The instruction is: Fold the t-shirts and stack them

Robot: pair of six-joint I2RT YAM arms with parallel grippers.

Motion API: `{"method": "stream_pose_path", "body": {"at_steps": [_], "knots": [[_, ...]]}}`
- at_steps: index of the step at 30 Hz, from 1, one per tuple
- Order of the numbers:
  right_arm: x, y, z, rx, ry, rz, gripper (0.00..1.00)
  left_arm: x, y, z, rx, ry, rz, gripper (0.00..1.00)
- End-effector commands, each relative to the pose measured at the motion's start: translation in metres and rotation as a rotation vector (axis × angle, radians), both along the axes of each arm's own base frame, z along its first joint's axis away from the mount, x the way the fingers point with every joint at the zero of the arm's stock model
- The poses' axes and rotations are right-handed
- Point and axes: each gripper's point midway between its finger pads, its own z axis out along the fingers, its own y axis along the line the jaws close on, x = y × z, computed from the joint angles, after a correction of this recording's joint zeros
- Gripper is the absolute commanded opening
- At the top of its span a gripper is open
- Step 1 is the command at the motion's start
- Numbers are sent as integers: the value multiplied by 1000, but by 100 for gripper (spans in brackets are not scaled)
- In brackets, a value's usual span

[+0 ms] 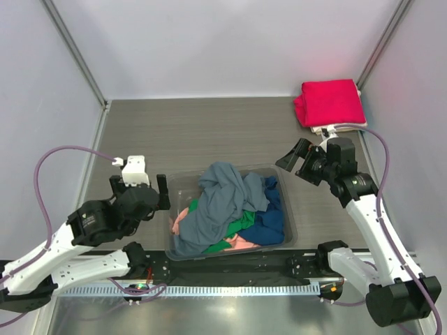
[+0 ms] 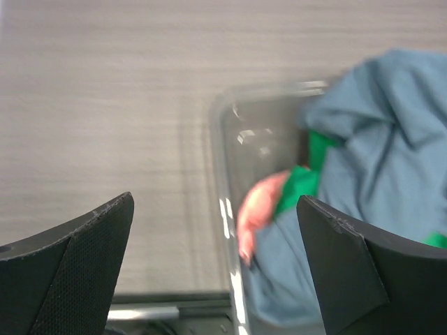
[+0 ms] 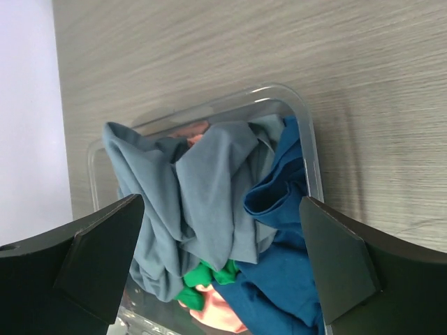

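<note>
I should next swing my right gripper to the left in the top view and turn it, then lower it to the fold of the top grey-blue t-shirt by the bin's far rim.
A clear plastic bin (image 1: 288,209) near the table's front holds a heap of t-shirts: a large slate grey-blue one (image 1: 222,202) on top, a navy one (image 1: 271,218), a green one (image 1: 237,225) and a salmon-pink one (image 1: 239,242). A folded red t-shirt (image 1: 330,102) lies on a cream one (image 1: 328,128) at the back right. My left gripper (image 1: 143,190) is open and empty, left of the bin. My right gripper (image 1: 299,162) is open and empty, above the bin's far right corner. The heap also shows in the right wrist view (image 3: 209,202) and the left wrist view (image 2: 377,160).
White walls enclose the table on three sides, with metal posts in the back corners. Bare grey tabletop (image 1: 195,132) lies behind the bin. The arms' bases and a black rail (image 1: 230,269) run along the near edge.
</note>
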Motion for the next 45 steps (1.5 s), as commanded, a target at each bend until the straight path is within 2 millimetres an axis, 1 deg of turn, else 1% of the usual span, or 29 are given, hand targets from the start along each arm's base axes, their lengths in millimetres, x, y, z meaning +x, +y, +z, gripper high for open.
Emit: {"method": "stream_pose_path", "body": {"at_steps": [1,6,7,10,13,14,16,17,18,19,22,24,26,27,28,29,30,31,32,34,35,36,37,38,40,41,42,43,45], "knots": [[7,9,20,1,-107,87,100,21,11,20,125,-139,52,100],[14,39,35,55,-202,215,100,22,11,17,115,-164,34,100],[11,51,36,56,-205,250,100,21,13,19,109,-174,30,100],[22,71,31,4,-199,281,100,20,17,23,80,-197,34,100],[25,105,20,-76,-177,337,100,19,18,24,58,-213,37,100],[21,123,21,-96,-177,382,99,19,19,25,50,-215,35,100],[32,137,-4,-154,-120,393,96,18,20,25,47,-216,36,100],[31,151,-2,-165,-130,427,95,18,20,26,44,-218,36,100],[40,157,-22,-204,-90,424,94,18,20,26,43,-219,36,100],[44,165,-19,-213,-100,434,93,18,20,26,44,-218,34,100],[48,184,-41,-260,-64,473,87,17,21,26,42,-219,36,100],[48,197,-43,-267,-70,497,85,17,23,27,37,-222,40,100],[48,203,-51,-280,-55,506,72,16,24,28,35,-225,45,100],[47,205,-53,-281,-53,512,60,16,25,28,28,-230,49,100],[46,207,-55,-287,-52,516,38,16,26,28,28,-231,50,100],[48,208,-52,-289,-57,512,26,16,27,29,25,-234,52,100],[48,210,-46,-289,-72,515,9,16,27,29,27,-234,54,100],[50,211,-37,-288,-93,514,3,16,27,29,27,-235,56,100],[56,211,-10,-283,-148,499,1,16,27,28,31,-233,55,100],[60,205,20,-334,-205,506,1,17,26,24,50,-224,52,100],[68,208,75,-306,-310,489,1,18,24,22,55,-219,51,100],[78,194,106,-343,-371,406,1,19,23,20,64,-214,49,100],[79,185,161,-339,-483,368,1,20,19,15,82,-194,45,100],[78,175,191,-334,-545,326,1,20,17,13,87,-183,47,100],[68,142,268,-308,-696,200,1,20,10,3,111,-132,27,100],[64,129,287,-322,-738,161,1,23,6,-5,131,-89,45,100],[57,103,310,-332,-773,68,1,24,4,-10,132,-60,47,100],[51,85,321,-343,-787,8,1,25,2,-13,126,-34,52,100],[41,49,331,-390,-801,-105,1,27,-5,-25,104,36,47,100]]}}
